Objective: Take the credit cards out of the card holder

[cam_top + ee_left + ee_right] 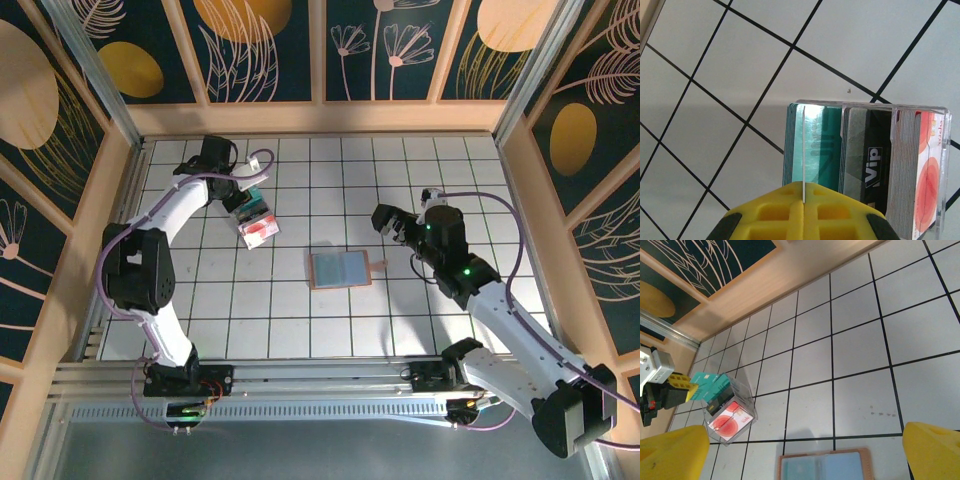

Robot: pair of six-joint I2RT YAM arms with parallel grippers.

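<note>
One stack of cards standing in the clear box is teal as well, so my left gripper should next lower the upright card into the teal stack there and let go of it.
The card holder (340,268) lies open and flat mid-table, blue-grey inside with a salmon-tan rim, its tab (378,265) pointing right. It also lies at the bottom of the right wrist view, as the card holder (822,467). My left gripper (246,197) is shut on a thin card (803,145), seen edge-on and held upright over the teal stack in a clear card box (865,165). From the right wrist view, the held teal card (710,382) sticks out of the left gripper (682,385). My right gripper (392,222) hovers open, right of the holder, with nothing between its fingers (932,450).
The clear box (257,222) holds three stacks: teal cards (827,145), black VIP cards (872,165) and red-and-white cards (927,180). It stands at the left back of the gridded table. Wooden walls (320,118) ring the table.
</note>
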